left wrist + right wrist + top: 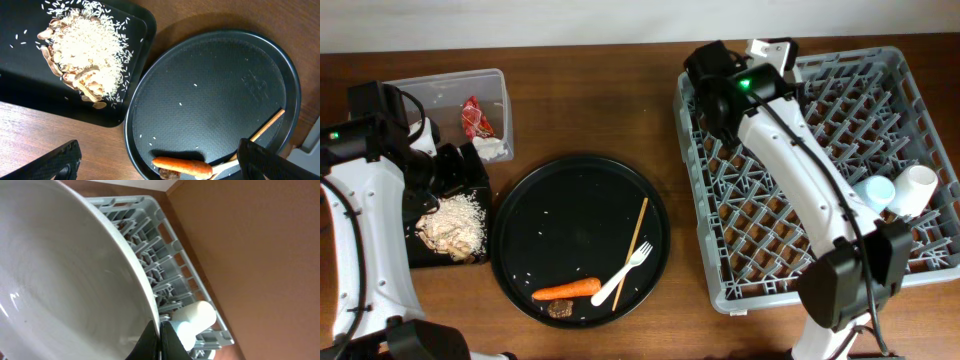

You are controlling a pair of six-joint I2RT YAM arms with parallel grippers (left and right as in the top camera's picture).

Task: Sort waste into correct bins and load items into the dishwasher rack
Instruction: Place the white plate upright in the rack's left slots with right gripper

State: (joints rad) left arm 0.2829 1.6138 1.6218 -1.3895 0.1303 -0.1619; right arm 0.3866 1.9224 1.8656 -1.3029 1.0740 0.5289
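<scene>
My right gripper lowers at the rack's far corner [717, 118] on the round tray's side next. It stands the white plate among the rack's wires clear of both cups.
My right gripper [160, 340] is shut on the rim of the white plate [60, 280], which fills that view over the far left corner of the dishwasher rack [720, 290]. A white cup [912, 190] and a light blue cup [875, 192] lie in the rack. My left gripper [165, 167] hangs open above the table, nothing between its fingers. Below it on the round black tray [550, 210] lie the carrot [182, 167], a brown chunk [560, 310], the white fork [623, 272] and the chopstick [631, 252].
Rice and peanut shells [452, 225] are heaped on the flat black tray [420, 255] at the left. The clear tub [450, 90] behind it holds the red wrapper [475, 118] and the white tissue [492, 147]. Bare wood separates the round tray from the rack.
</scene>
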